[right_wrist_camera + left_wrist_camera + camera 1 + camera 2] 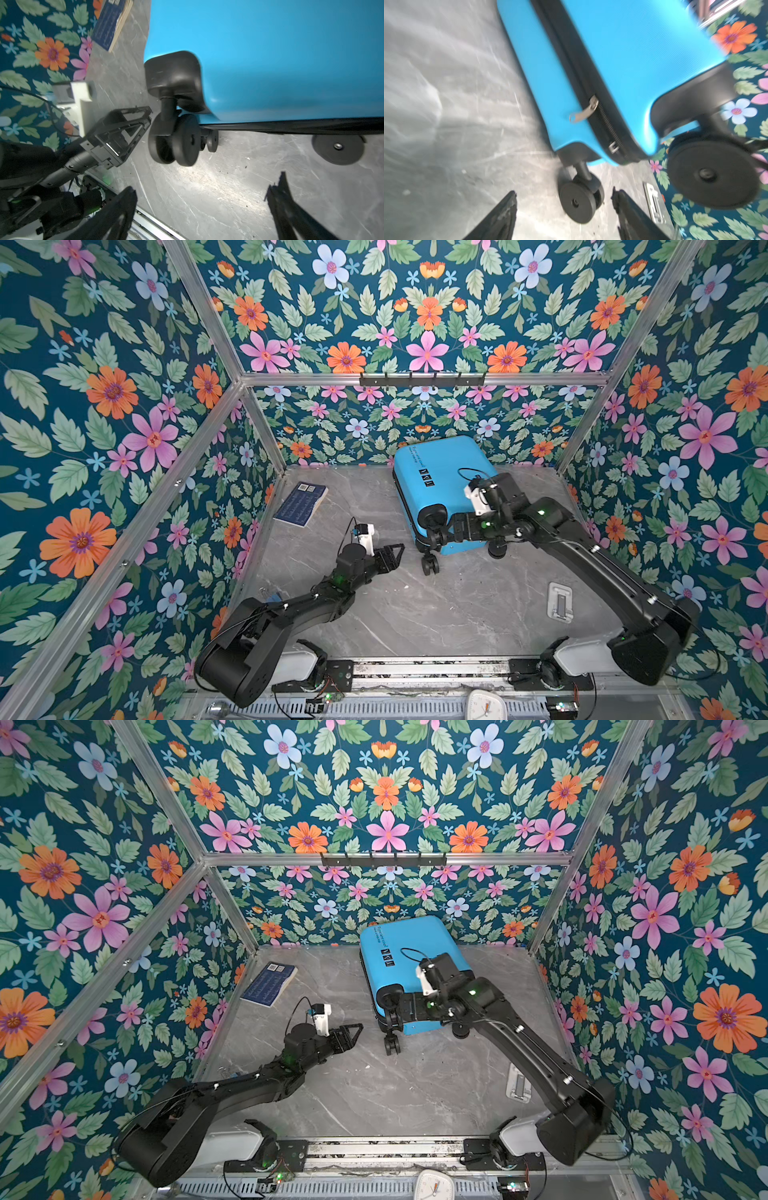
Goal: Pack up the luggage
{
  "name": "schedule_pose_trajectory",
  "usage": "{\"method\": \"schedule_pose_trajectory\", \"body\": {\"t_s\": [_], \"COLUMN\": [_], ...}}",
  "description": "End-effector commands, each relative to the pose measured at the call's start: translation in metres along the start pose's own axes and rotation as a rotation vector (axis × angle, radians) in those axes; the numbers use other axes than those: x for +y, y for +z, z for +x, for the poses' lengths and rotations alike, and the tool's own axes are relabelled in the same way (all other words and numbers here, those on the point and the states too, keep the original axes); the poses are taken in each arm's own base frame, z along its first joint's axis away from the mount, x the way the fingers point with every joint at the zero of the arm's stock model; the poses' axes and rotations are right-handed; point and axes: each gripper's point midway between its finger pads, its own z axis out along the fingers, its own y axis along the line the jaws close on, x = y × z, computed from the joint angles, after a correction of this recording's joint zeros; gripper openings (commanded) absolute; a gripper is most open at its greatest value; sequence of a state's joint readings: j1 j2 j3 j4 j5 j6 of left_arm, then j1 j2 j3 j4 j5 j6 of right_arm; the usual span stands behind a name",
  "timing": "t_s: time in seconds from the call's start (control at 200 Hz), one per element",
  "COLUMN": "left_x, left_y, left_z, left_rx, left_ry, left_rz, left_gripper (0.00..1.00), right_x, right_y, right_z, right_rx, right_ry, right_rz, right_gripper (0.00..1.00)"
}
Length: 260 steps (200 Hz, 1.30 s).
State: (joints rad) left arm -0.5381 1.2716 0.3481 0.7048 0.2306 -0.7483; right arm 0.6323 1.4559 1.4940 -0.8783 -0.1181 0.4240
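Note:
The robot's open right gripper will next move across the wheel end toward the left gripper and around the dark wheel stem, because it is bare between the cap and the wheel.
The luggage, a bright-blue hard-shell case, lies flat at the back of the table with its printed face up and both shells together. Its black wheels point toward the front. In the left wrist view the luggage shows its black zip seam and a metal zipper pull near the wheel end. My left gripper stands open and empty, just left of a wheel. My right gripper is wide open at the luggage's wheel end, holding nothing.
A dark-blue book lies at the back left by the wall. A flat silver-grey piece sits at the right, under my right arm. A white clock rests at the front rail. Floral walls close in three sides.

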Motion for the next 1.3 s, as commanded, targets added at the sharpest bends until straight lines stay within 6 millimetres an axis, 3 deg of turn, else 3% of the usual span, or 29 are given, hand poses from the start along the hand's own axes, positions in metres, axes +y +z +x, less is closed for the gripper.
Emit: {"method": "schedule_pose_trajectory", "body": {"t_s": [0.0,0.175,0.305,0.47,0.56,0.665,0.89,1.045,1.295], "left_x": [0.010,0.019,0.011,-0.006,-0.011,-0.017,-0.029,-0.033,-0.030], "left_y": [-0.008,-0.016,-0.016,-0.017,-0.015,-0.010,0.017,0.032,0.049], "left_z": [-0.027,-0.049,-0.054,-0.060,-0.063,-0.063,-0.050,-0.034,-0.010], "left_rx": [-0.108,-0.177,-0.198,-0.250,-0.282,-0.298,-0.235,-0.161,-0.070], "left_ry": [0.073,0.070,0.096,0.145,0.165,0.191,0.257,0.303,0.410], "left_rz": [-0.035,0.007,0.077,0.182,0.224,0.276,0.325,0.339,0.270], "left_gripper": [0.77,0.77,0.74,0.66,0.63,0.63,0.46,0.36,0.33], "right_x": [0.005,0.026,0.029,0.025,0.024,0.026,0.036,0.042,0.046], "right_y": [0.015,0.047,0.069,0.084,0.089,0.083,0.058,0.045,0.043], "right_z": [0.003,0.011,0.020,0.021,0.020,0.013,-0.005,-0.011,-0.014], "right_rx": [0.041,0.121,0.179,0.190,0.190,0.167,0.096,0.074,0.125], "right_ry": [-0.024,-0.055,-0.073,-0.073,-0.073,-0.074,-0.081,-0.104,-0.157], "right_rz": [0.075,0.049,0.069,0.093,0.099,0.099,0.069,0.056,0.065], "right_gripper": [0.99,0.99,0.98,0.86,0.71,0.42,0.14,0.07,0.00]}}
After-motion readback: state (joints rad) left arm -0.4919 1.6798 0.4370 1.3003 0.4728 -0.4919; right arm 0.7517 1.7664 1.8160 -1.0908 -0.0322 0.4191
